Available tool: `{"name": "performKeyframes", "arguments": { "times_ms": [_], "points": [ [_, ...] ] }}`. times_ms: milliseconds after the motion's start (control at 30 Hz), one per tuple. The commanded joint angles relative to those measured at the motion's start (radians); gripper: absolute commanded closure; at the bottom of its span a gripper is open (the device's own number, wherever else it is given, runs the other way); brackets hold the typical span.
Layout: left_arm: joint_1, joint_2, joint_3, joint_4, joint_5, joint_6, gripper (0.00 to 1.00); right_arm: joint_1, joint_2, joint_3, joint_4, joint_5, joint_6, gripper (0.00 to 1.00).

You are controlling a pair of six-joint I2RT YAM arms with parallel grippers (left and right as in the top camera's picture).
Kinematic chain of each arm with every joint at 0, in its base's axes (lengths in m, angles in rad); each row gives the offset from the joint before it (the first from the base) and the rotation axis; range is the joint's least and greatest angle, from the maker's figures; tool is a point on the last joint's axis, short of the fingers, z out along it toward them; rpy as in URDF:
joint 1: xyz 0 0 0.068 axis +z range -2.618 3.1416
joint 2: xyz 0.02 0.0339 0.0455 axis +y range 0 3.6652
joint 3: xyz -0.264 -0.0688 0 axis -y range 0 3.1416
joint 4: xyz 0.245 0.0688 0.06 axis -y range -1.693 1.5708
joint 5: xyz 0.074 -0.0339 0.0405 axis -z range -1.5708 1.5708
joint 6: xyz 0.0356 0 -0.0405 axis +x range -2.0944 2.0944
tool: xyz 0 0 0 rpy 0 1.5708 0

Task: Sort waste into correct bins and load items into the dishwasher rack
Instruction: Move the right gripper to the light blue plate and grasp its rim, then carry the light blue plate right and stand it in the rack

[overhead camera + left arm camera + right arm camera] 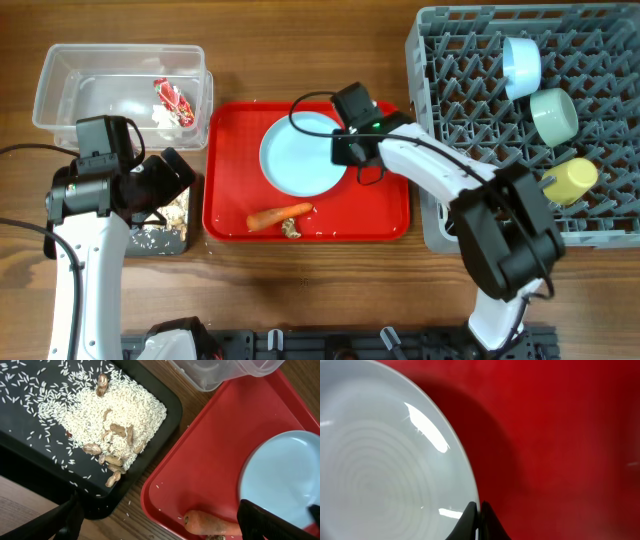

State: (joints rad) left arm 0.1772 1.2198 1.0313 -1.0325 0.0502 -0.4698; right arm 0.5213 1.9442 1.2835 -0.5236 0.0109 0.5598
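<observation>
My right gripper should next lift the plate [300, 155] up and toward the right in the overhead view, then release it into the empty rack slots by the light blue bowl.
The light blue plate [300, 155] is held just above the red serving tray [385, 215]. My right gripper [347, 152] is shut on the plate's right rim; the right wrist view shows its fingers [479, 512] pinched on the plate [385, 460] edge. The orange carrot [280, 214] and a brown scrap [291, 229] lie at the tray's front. My left gripper [172, 183] is open and empty over the black tray [160, 243], which holds rice and brown scraps [112, 420]. The clear tub [60, 75] holds the red wrapper [172, 97] and tissue [160, 117]. The spoon is out of view.
The grey dishwasher rack [450, 120] stands at the right and holds the small light blue bowl [521, 65], the mint green bowl [553, 114] and the yellow cup [570, 181]. The carrot [210, 522] shows between my left fingers [167, 522] in the left wrist view.
</observation>
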Motion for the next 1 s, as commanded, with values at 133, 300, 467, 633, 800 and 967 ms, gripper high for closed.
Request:
{"name": "performKeyframes", "arguments": {
  "times_ms": [133, 300, 467, 633, 800, 967],
  "points": [
    [0.006, -0.008, 0.003, -0.001, 0.008, -0.010, 0.00, -0.087, -0.370, 0.007, -0.028, 0.155, -0.227, 0.96],
    [0.006, -0.008, 0.003, -0.002, 0.008, -0.010, 0.00, -0.144, -0.543, 0.007, -0.010, 0.638, -0.459, 0.96],
    [0.006, -0.008, 0.003, -0.002, 0.009, -0.010, 0.00, -0.197, -0.542, 0.005, 0.137, 1.145, -0.784, 0.96],
    [0.006, -0.008, 0.003, -0.002, 0.008, -0.010, 0.00, -0.246, -0.517, 0.003, 0.172, 1.185, -0.807, 0.96],
    [0.006, -0.008, 0.003, -0.002, 0.008, -0.010, 0.00, -0.251, -0.434, -0.019, 0.171, 1.176, -0.814, 0.96],
    [0.006, -0.008, 0.003, -0.002, 0.009, -0.010, 0.00, -0.251, -0.328, -0.019, 0.171, 1.174, -0.792, 0.96]
  ]
}}
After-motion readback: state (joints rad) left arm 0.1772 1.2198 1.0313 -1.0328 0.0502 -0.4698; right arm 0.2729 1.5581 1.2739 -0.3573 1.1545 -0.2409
